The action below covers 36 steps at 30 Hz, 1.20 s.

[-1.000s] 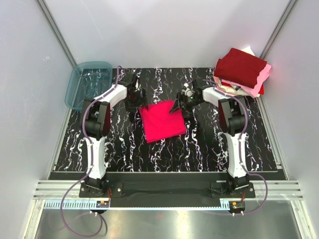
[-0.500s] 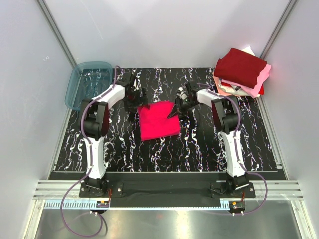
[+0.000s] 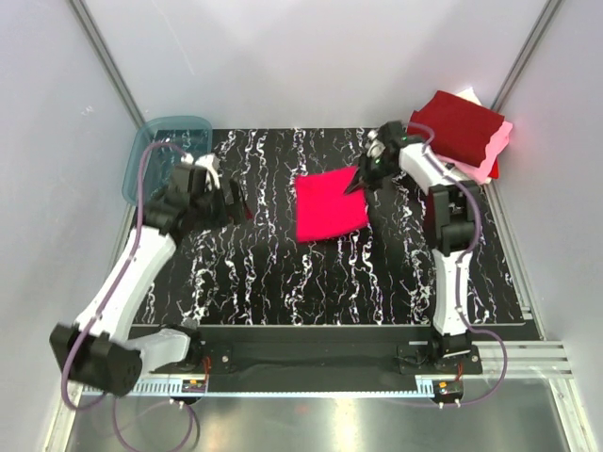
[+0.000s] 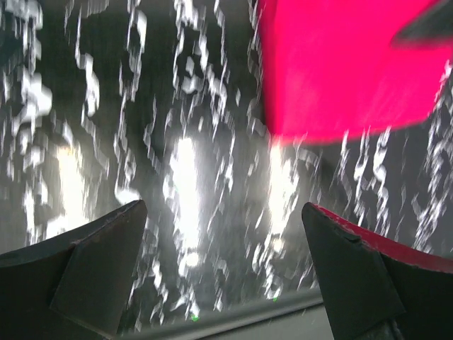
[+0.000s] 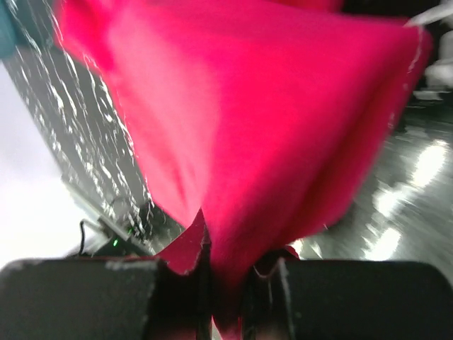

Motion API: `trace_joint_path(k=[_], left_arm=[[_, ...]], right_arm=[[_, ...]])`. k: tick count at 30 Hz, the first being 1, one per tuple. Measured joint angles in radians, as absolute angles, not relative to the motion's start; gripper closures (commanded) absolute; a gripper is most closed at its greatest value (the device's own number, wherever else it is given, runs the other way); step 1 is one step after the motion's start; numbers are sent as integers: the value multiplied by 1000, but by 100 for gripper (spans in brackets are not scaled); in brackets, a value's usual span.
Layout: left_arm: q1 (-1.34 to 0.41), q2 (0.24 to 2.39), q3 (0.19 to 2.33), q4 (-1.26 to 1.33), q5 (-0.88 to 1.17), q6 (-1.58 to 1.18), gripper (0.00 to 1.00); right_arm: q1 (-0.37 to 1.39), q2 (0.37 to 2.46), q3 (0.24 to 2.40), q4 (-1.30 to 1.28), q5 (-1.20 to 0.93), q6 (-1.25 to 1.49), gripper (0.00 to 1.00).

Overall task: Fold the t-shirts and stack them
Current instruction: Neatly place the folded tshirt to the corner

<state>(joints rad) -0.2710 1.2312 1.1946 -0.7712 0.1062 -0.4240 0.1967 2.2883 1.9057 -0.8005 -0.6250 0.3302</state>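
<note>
My right gripper will move up and outward, toward the right in the top view, and let go of the red t-shirt on top of the maroon one, because folded t-shirts already lie stacked.
A folded bright pinkish-red t-shirt [image 3: 331,204] lies on the black marbled table [image 3: 283,273], right of centre. My right gripper [image 3: 359,179] is shut on its far right corner; in the right wrist view the red cloth [image 5: 248,120] runs down between the closed fingers. At the back right, a stack of folded t-shirts [image 3: 457,132] has a dark maroon one on top, with pale pink and white edges below. My left gripper [image 3: 236,202] stands open over bare table to the left. Its wrist view shows the red shirt's edge [image 4: 340,71] ahead, apart from the fingers [image 4: 106,262].
A translucent blue-grey plastic tub [image 3: 160,155] sits at the back left corner, just behind my left arm. Grey walls with metal rails close in the table on three sides.
My right gripper shut on the red shirt's corner and dragged it to the right, toward the stack. My left arm drew back to the left, away from the shirt, jaws wide.
</note>
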Motion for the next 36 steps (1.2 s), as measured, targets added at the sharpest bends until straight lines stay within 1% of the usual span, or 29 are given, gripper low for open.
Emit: trace_joint_path(k=[3, 8, 12, 15, 25, 31, 36], left_arm=[[-277, 1081, 1041, -798, 102, -421, 1], [-276, 974, 861, -818, 90, -409, 1], [-276, 941, 842, -807, 83, -399, 1], [-276, 927, 841, -786, 78, -396, 1], [-277, 923, 838, -749, 79, -393, 1], [-277, 923, 824, -746, 79, -392, 1], [-276, 934, 824, -746, 79, -392, 1]], right_arm=[[168, 2242, 1964, -842, -558, 310, 100], [134, 2230, 2159, -943, -457, 269, 100], [110, 2291, 2467, -1058, -376, 227, 100], [88, 2325, 2622, -1087, -337, 205, 100], [-15, 2344, 2674, -1050, -347, 155, 100], [-57, 2344, 2690, -900, -407, 152, 100], [-128, 2344, 2696, -772, -457, 186, 100]])
